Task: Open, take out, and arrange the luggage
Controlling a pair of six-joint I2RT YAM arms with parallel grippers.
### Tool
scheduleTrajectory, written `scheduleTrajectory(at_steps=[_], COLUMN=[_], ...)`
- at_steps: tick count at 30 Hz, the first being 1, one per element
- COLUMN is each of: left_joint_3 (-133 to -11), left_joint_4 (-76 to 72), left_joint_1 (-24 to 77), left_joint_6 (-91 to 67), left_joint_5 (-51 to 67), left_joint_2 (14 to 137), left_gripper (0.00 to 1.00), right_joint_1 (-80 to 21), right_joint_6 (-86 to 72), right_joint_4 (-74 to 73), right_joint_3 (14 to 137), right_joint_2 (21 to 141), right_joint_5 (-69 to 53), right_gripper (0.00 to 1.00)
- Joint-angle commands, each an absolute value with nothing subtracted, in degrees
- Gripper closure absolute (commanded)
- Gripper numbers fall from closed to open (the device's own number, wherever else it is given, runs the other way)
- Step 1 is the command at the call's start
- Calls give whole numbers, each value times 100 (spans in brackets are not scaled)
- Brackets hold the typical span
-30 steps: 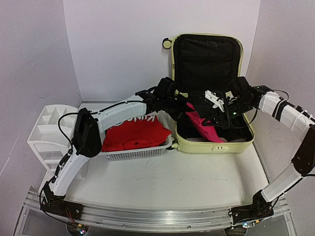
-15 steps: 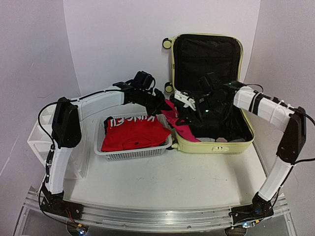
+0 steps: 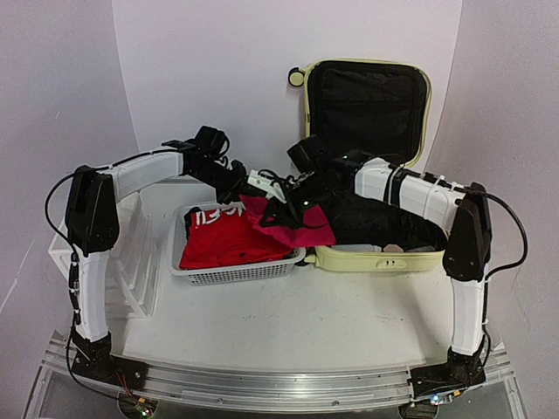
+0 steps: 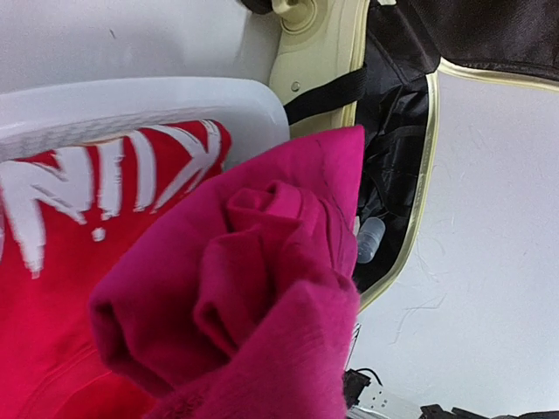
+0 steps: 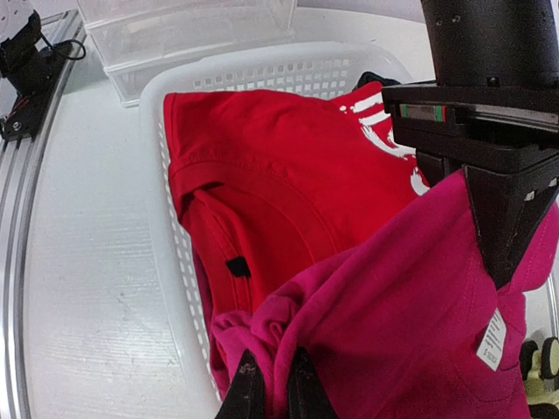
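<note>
The red shirt's white lettering lies below my left gripper, leftward in the top view, so the gripper goes down there next and releases over it.
The pale yellow luggage (image 3: 367, 258) lies open at the back right with its black-lined lid upright. Its rim also shows in the left wrist view (image 4: 323, 52). A magenta garment (image 3: 293, 225) hangs between both grippers over the right end of the white mesh basket (image 3: 240, 275). My left gripper (image 3: 253, 188) holds the garment's upper edge, and the cloth (image 4: 262, 262) hides its fingers. My right gripper (image 5: 275, 388) is shut on a fold of the garment (image 5: 419, 323). A red shirt (image 5: 279, 175) with white lettering lies in the basket (image 5: 175, 227).
A white drawer organiser (image 3: 131, 253) stands left of the basket, also in the right wrist view (image 5: 192, 26). A small clear bottle (image 4: 370, 237) lies inside the luggage. The metal base rail (image 3: 262, 384) runs along the near edge.
Both grippers have moved left with the magenta garment, from inside the luggage to above the basket's right end. The left arm has swung to the left.
</note>
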State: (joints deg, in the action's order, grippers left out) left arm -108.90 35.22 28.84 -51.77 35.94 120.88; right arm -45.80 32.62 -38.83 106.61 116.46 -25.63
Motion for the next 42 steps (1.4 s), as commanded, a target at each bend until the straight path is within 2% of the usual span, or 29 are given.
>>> scheduleTrajectory(at_steps=[1,8,20,29,32,34,35,36,37,38,39,40,42], left_joint_3=[-10776,-10450,-10877,-11044,-10995,-10997,-11010,-11024,-11048,-11072,-11112,-11157,-11252], left_joint_4=[3544,3785,4801,5126,5260,5312,5351,5395,5467,5547,5619,5674,5777], left_joint_1=[2308,1942,1606,1571,1548,1551,1552,1555,1555,1549,1553,1555,1564], left_joint_6=[-4570,-4048,-3200,-2783,-2694,-2595,-2560,-2516,-2483,-2439,-2386,-2334,-2238], left_joint_5=[3400,3653,3530,2969,2631,2460,2396,2334,2240,2089,1941,1821,1541], left_joint_2=[11376,11249,11496,11660,11604,11580,11594,11595,11586,11559,11529,11471,11354], left_gripper=[100,100,100,100,95,89,86,82,74,67,60,54,47], right_joint_1=[-4880,-5260,-5779,-5923,-5969,-5986,-5995,-6003,-6003,-6008,-6005,-5988,-5832], right_joint_6=[2900,2643,2039,1650,1481,1322,1233,1147,1007,848,778,770,547], right_joint_4=[-4546,-4510,-4434,-4197,-4080,-4025,-4018,-4024,-4030,-4045,-4071,-4094,-4138], right_joint_3=[11118,11737,12854,13351,13545,13673,13744,13844,13932,14055,14098,14021,13737], right_joint_2=[11983,12526,13572,14167,14359,14433,14436,14425,14355,14245,14061,13795,13190], right_joint_5=[-2538,-2333,-2001,-1853,-1863,-2033,-2127,-2226,-2322,-2415,-2458,-2383,-1984], right_gripper=[100,100,100,96,94,85,73,58,39,14,3,2,2])
